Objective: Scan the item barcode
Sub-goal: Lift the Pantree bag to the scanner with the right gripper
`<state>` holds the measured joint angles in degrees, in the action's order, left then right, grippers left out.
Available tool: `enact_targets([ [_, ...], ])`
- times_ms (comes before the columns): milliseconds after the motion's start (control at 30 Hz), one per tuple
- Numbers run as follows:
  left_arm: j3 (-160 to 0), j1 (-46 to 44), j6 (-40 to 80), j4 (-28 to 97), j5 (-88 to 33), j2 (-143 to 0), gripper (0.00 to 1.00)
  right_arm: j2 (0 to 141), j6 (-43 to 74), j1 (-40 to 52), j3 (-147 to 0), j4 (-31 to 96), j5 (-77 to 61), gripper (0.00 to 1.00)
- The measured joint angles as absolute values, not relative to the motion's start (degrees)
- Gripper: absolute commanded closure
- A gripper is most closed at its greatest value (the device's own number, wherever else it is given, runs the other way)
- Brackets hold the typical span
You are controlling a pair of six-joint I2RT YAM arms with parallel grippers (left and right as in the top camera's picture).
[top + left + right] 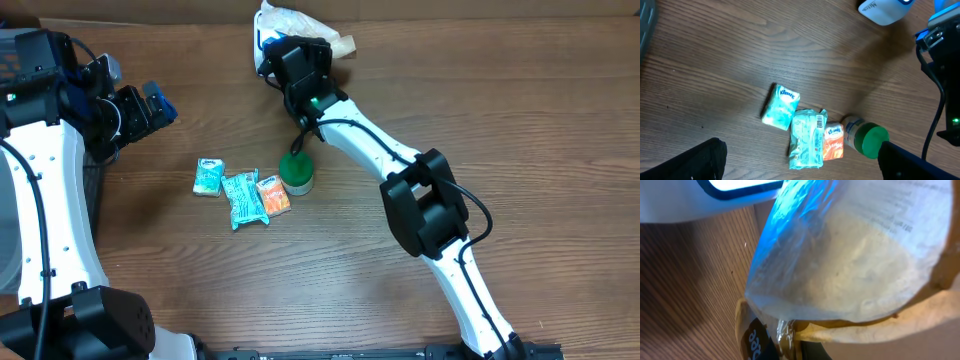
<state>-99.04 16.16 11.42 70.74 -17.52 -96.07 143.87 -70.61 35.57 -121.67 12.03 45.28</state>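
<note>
I will next swing the bag (300, 24) back and to the right in the overhead view with my right gripper, where the tabletop is bare, then lower it and release it.
My right gripper (292, 62) is at the back of the table, shut on a brown paper bag with a clear plastic window. In the right wrist view the bag (850, 255) fills the frame, its lower edge pinched between the fingertips at the right gripper (802, 347). The white scanner (700, 202) lies just behind the bag, lit blue, and shows again as the scanner (882, 10). My left gripper (150, 105) hangs open at the left, holding nothing. Its dark fingers (695, 162) stand wide apart, behind and to the left of the small items.
Four small items lie mid-table: a teal Kleenex pack (208, 177), a teal packet (243, 199), an orange pack (273, 194) and a green-lidded jar (296, 172). The right arm (420, 200) stretches diagonally from the front edge.
</note>
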Motion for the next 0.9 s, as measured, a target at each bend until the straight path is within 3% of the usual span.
enact_targets([
  [467,-99.0,16.2,11.4,70.7,-17.5,-96.1,0.0,142.7,-65.9,37.5,-121.7,15.6,45.2,0.96],
  [700,-99.0,16.2,11.4,70.7,-17.5,-96.1,0.0,128.4,-50.7,37.2,-121.6,36.6,36.6,0.96],
  [900,-99.0,16.2,11.4,70.7,-17.5,-96.1,0.01,108.0,-30.0,32.3,-122.2,56.6,15.2,0.96],
])
